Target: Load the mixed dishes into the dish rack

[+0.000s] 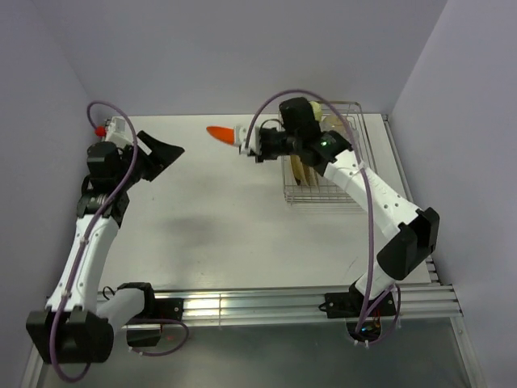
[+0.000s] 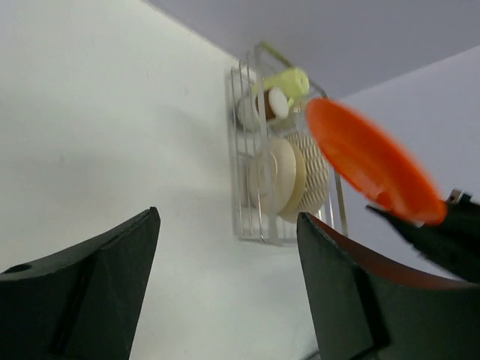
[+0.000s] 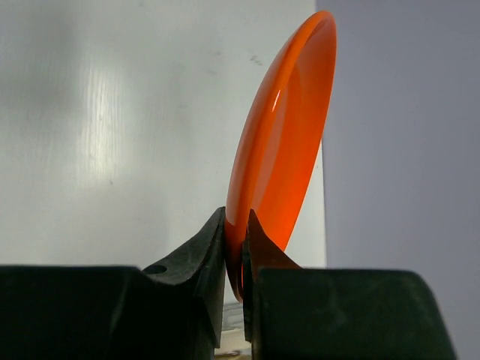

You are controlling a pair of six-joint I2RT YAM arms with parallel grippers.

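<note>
The right gripper swings the orange plate over next, lowers and releases it. Open wires of the rack beside the woven plate (image 2: 315, 176) lie below it, to its right in the top view.
My right gripper (image 1: 242, 140) is shut on the rim of the orange plate (image 1: 220, 134), holding it on edge in the air left of the dish rack (image 1: 325, 158); the wrist view shows the plate (image 3: 285, 142) pinched between the fingers (image 3: 201, 251). The silver wire rack (image 2: 259, 161) holds the pale yellow-green mug (image 2: 289, 82), a cream plate (image 2: 279, 174) and the woven yellow-brown plate (image 2: 315, 176) standing on edge. My left gripper (image 1: 166, 153) is open and empty, raised at the far left, pointing toward the rack. The clear glass and cream bowl are not clearly visible.
White table (image 1: 210, 226) with lilac walls at the back and sides. A metal rail (image 1: 266, 303) runs along the near edge by the arm bases. The right arm's forearm crosses above the rack.
</note>
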